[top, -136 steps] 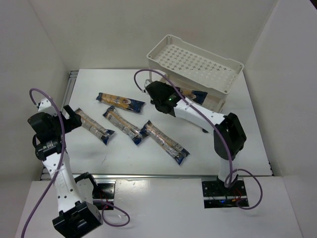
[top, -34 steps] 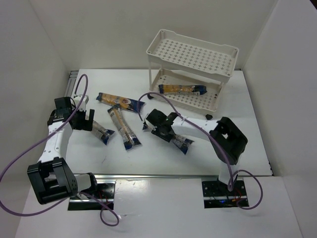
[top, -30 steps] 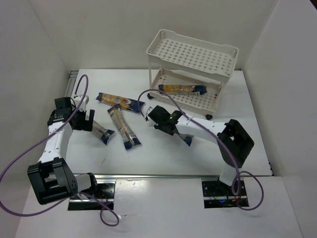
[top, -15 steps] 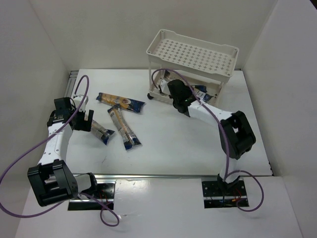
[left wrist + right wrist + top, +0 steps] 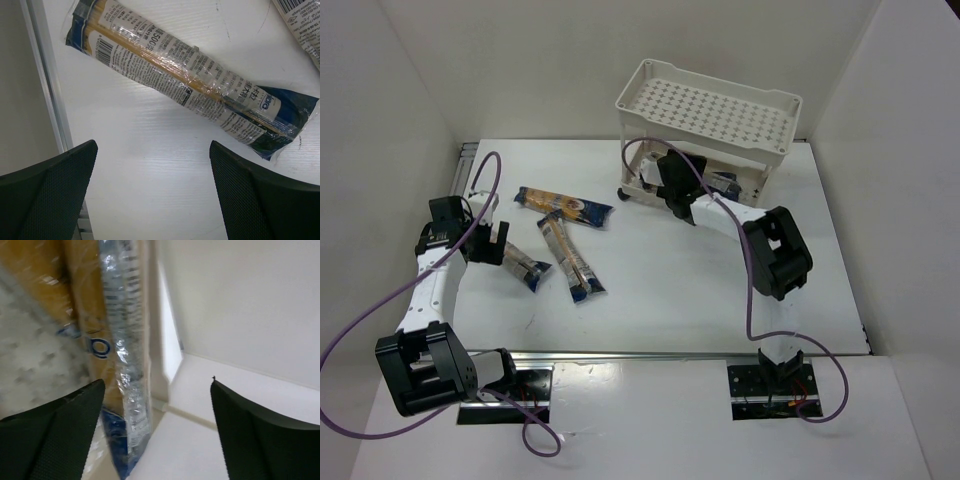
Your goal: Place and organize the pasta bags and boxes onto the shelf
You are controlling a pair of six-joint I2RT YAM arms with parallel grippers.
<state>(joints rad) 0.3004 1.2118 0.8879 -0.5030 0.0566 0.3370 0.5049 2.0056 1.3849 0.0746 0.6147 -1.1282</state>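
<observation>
The packet by the metal bar is just beyond my open fingers, so my left gripper needs to move outward and down over the packet's printed middle [image 5: 513, 257] [image 5: 192, 77] to close.
The shelf [image 5: 710, 110] is a cream two-tier rack at the back right. Three pasta packets lie on the table: one [image 5: 563, 206] at the back, one [image 5: 570, 255] in the middle, one [image 5: 517, 262] on the left. My left gripper [image 5: 490, 243] hovers open just short of that left packet [image 5: 190, 85], nothing between its fingers. My right gripper [image 5: 667, 178] reaches into the front of the lower tier. It is open there [image 5: 157, 385]; a packet [image 5: 125, 350] rests on edge near its left finger beside another packet [image 5: 50, 280] on the perforated tray [image 5: 30, 365].
A metal rail [image 5: 45, 100] runs along the table's left edge, close to my left gripper. White walls enclose the table on three sides. The shelf's upper tray [image 5: 720, 105] overhangs my right gripper. A corner post [image 5: 157, 340] stands right of the packets.
My right gripper lifted a packet from the table's middle, carried it into the shelf's lower tier and opened. The left arm has not moved in the last second.
</observation>
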